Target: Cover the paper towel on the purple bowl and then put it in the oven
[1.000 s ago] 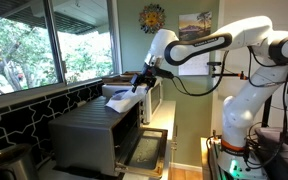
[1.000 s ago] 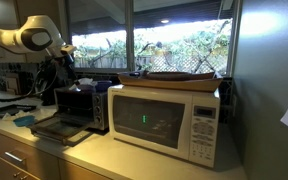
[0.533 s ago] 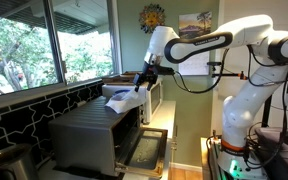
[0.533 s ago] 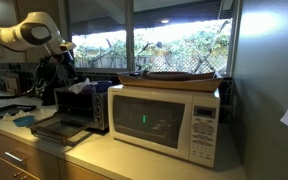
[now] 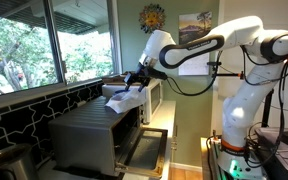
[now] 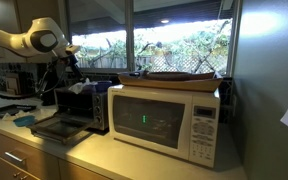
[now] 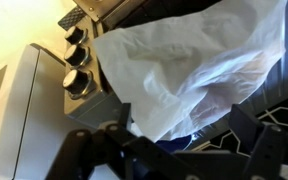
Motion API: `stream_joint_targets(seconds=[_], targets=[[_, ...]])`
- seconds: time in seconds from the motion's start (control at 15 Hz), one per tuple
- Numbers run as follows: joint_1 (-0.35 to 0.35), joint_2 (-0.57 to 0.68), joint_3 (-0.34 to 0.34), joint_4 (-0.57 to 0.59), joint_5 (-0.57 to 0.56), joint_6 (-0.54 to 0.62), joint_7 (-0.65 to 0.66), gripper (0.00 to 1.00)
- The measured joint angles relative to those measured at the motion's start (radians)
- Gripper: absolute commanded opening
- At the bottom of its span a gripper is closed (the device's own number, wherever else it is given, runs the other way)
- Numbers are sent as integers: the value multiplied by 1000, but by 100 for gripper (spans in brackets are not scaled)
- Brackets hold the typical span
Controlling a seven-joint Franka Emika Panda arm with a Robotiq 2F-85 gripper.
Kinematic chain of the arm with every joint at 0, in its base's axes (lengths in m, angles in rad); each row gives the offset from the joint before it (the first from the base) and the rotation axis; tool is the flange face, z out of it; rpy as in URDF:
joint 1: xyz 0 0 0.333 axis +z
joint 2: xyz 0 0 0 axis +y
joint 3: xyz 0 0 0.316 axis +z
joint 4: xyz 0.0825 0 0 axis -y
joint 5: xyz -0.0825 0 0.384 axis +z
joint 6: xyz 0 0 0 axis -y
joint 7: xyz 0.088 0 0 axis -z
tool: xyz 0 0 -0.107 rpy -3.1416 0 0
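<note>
I should lower my gripper's open fingers next, down onto the white towel's fold (image 5: 130,96) (image 7: 171,117) below. They are already on both sides of that fold, beside the bowl's dark sliver.
The crumpled white paper towel (image 7: 194,65) lies draped over something on top of the grey oven (image 5: 89,135). It also shows in both exterior views (image 5: 118,93) (image 6: 77,88). Only a dark bluish sliver of the purple bowl (image 7: 177,143) shows under the towel's edge. My gripper (image 7: 179,150) is open, with its dark fingers spread on either side of the towel-covered bowl. In both exterior views the gripper (image 5: 135,79) (image 6: 67,70) hangs just over the towel. The oven door (image 5: 144,150) is hinged down.
A white microwave (image 6: 164,118) stands next to the oven, with a flat tray (image 6: 179,76) on top. The oven knobs (image 7: 76,60) are close to the towel. Windows (image 5: 44,45) run behind the counter. A dark tiled backsplash (image 5: 14,120) runs behind the oven.
The arm has shifted a little over the oven top, bringing the gripper closer over the towel. The towel and oven have not moved.
</note>
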Motion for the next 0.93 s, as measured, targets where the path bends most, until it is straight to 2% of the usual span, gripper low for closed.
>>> stream_joint_targets(seconds=[0.2, 0.53, 0.6, 0.67, 0.8, 0.93], targets=[[17, 43, 0, 1, 2, 43, 17, 100], [36, 74, 0, 6, 2, 43, 17, 100], [38, 76, 0, 7, 2, 43, 17, 94], [40, 78, 0, 7, 2, 43, 17, 73], [43, 81, 0, 7, 2, 42, 17, 69], [45, 83, 0, 7, 1, 41, 17, 54]])
